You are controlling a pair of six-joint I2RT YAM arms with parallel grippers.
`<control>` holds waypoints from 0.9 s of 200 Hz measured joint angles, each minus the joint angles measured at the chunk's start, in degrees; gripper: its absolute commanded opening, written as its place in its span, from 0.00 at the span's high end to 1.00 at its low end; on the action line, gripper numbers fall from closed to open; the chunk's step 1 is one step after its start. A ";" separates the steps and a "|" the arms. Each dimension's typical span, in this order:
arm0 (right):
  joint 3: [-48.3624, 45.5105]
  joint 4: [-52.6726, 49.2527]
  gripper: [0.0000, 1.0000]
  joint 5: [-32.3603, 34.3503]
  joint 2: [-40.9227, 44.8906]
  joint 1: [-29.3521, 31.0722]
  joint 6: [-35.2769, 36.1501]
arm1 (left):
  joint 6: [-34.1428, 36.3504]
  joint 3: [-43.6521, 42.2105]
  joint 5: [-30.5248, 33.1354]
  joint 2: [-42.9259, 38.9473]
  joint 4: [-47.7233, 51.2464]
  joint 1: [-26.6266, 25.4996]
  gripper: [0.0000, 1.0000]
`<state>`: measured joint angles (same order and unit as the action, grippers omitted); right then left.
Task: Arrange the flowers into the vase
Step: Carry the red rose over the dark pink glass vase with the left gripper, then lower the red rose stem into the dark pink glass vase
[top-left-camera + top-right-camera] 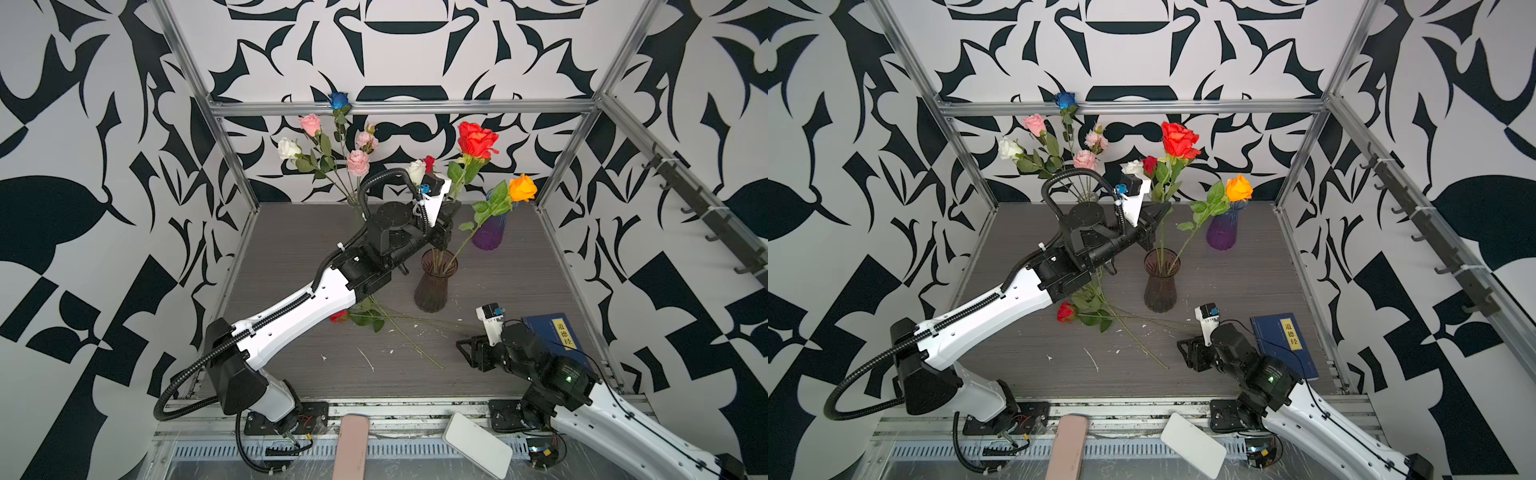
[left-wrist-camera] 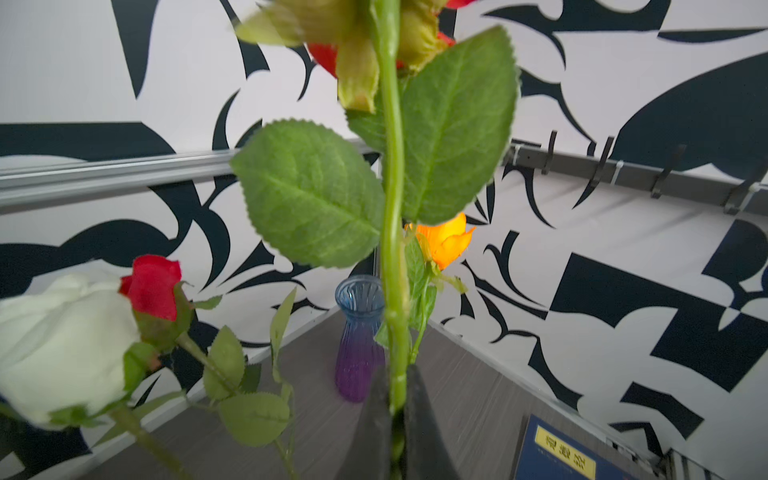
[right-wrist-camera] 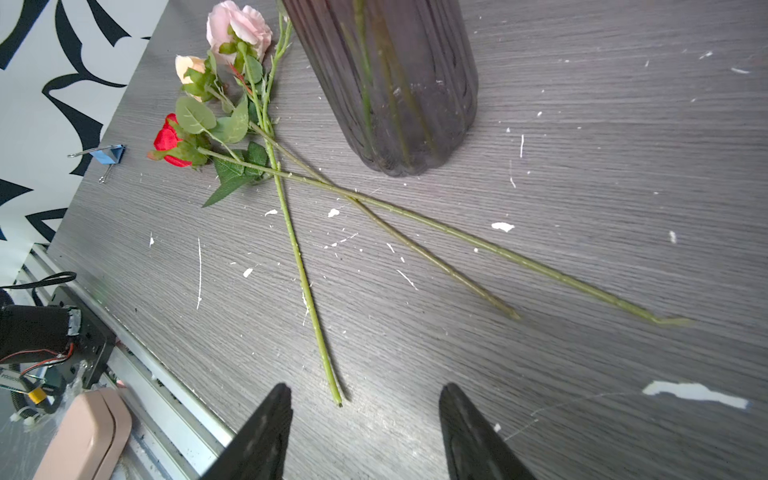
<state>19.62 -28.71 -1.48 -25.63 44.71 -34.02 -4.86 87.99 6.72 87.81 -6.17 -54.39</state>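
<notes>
The large red rose stands higher than the orange one. Next I will lower my left gripper toward the brown vase's opening (image 1: 1163, 260) below it and let go of the large red rose's stem.
My left gripper (image 1: 451, 212) (image 1: 1160, 212) (image 2: 397, 374) is shut on the green stem of a large red rose (image 1: 476, 139) (image 1: 1179, 139). It holds the rose upright over the brown ribbed vase (image 1: 434, 286) (image 1: 1160, 286) (image 3: 386, 83), with the stem's lower end inside the mouth. An orange rose (image 1: 523, 188) (image 2: 446, 243) leans out of the same vase. A pink rose (image 3: 239, 29), a peach rose (image 3: 189, 68) and a small red rose (image 1: 338, 316) (image 3: 168, 141) lie on the table with crossed stems. My right gripper (image 1: 465, 349) (image 1: 1185, 349) (image 3: 365, 388) is open and empty, low over the table by one stem's tip.
A clear vase (image 1: 356, 201) at the back holds pink, white and blue roses. A purple-blue vase (image 1: 490, 232) (image 2: 359, 332) stands back right. A white rose (image 1: 417, 170) and a small red one show behind my left wrist. A blue book (image 1: 548, 336) lies right; a binder clip (image 3: 110, 153) lies left.
</notes>
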 measured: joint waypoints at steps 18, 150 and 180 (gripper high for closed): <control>-0.11 0.17 0.40 0.00 -0.04 0.00 0.00 | -0.02 0.42 -0.20 0.94 2.43 0.00 1.00; -0.28 0.28 0.40 -0.24 0.48 0.00 0.17 | -6.08 4.66 1.03 9.60 14.86 -0.07 0.92; -0.28 0.31 0.40 -0.24 0.48 0.00 0.20 | -6.82 6.05 2.14 9.79 15.85 -0.04 0.46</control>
<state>19.33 -28.40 -1.72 -25.15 44.71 -33.82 -11.68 94.04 8.86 97.60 9.67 -54.43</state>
